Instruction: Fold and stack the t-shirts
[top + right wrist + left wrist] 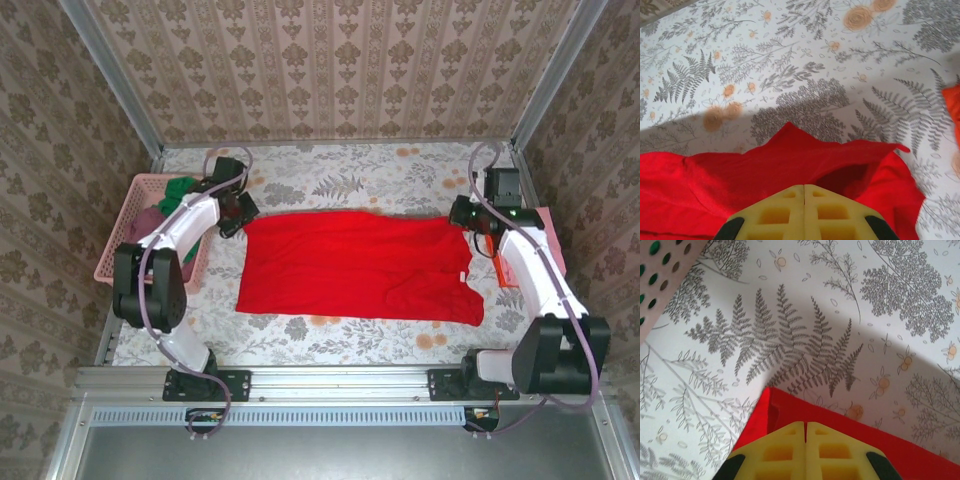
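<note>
I should bring the red corner back with my right gripper and release it by the white tag point(463, 278), which is back from the gripper, as the shirt lies spread.
A large bright red t-shirt point(360, 265) lies spread across the middle of the table. My left gripper point(240, 212) is at its far left corner. In the left wrist view the yellow fingers point(785, 450) are pressed together on that red corner point(775, 407), which folds up slightly. My right gripper point(470, 218) is at the far right corner. Its jaws are shut on the red cloth point(790, 160), which rises into a peak there. Green point(180, 188) and maroon point(148, 218) t-shirts sit in the basket.
The pink lattice basket point(118, 250) stands at the left edge, close to my left arm; its wall point(665, 270) shows in the left wrist view. Orange cloth point(503, 270) and pink cloth point(550, 232) lie by my right arm. Patterned walls enclose the table.
</note>
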Robot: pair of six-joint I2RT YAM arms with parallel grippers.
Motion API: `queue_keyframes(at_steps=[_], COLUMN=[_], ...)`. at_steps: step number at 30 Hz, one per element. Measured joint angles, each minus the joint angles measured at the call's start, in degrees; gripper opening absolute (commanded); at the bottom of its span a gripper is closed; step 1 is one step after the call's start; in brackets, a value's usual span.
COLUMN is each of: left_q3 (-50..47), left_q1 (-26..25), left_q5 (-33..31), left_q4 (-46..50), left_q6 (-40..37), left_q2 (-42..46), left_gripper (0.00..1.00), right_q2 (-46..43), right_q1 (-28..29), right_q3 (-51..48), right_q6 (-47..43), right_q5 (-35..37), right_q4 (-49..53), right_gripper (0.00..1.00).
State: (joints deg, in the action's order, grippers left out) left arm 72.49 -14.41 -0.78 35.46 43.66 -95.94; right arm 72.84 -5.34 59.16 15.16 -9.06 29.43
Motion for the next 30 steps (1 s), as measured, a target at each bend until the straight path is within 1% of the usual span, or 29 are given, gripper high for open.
queue_keyframes(at_steps=[9, 14, 18, 23, 30], left_q3=[-7.3, -9.14, -10.34, -12.31, -16.0], left_q1=[0.74, 1.29, 1.51, 1.62, 1.77], left_q5=[0.94, 2.58, 3.85, 4.9, 5.57], left_q4=[1.31, 1.81, 2.16, 2.56, 5.07], left_q6=[-0.04, -0.28, -0.42, -0.42, -0.37], left_q2=[8.22, 9.73, 10.86, 13.05, 16.74], left_gripper=[0.0, 0.0, 0.0, 0.0, 0.0], right_q2=[-12.11, -19.37, -23.71, -26.43, -26.01], right_q1=[-1.36, -1.7, -1.81, -1.81, -1.81], right_q3=[-6.73, -9.51, -12.22, -15.78, -19.04], right_q6=[1.55, 3.5, 5.77, 7.8, 9.6], right_q5=[4.87, 7.17, 7.23, 7.23, 7.26], right_q4=[5.57, 9.16, 11.52, 13.86, 14.49], right_gripper=[0.0, 0.0, 0.0, 0.0, 0.0])
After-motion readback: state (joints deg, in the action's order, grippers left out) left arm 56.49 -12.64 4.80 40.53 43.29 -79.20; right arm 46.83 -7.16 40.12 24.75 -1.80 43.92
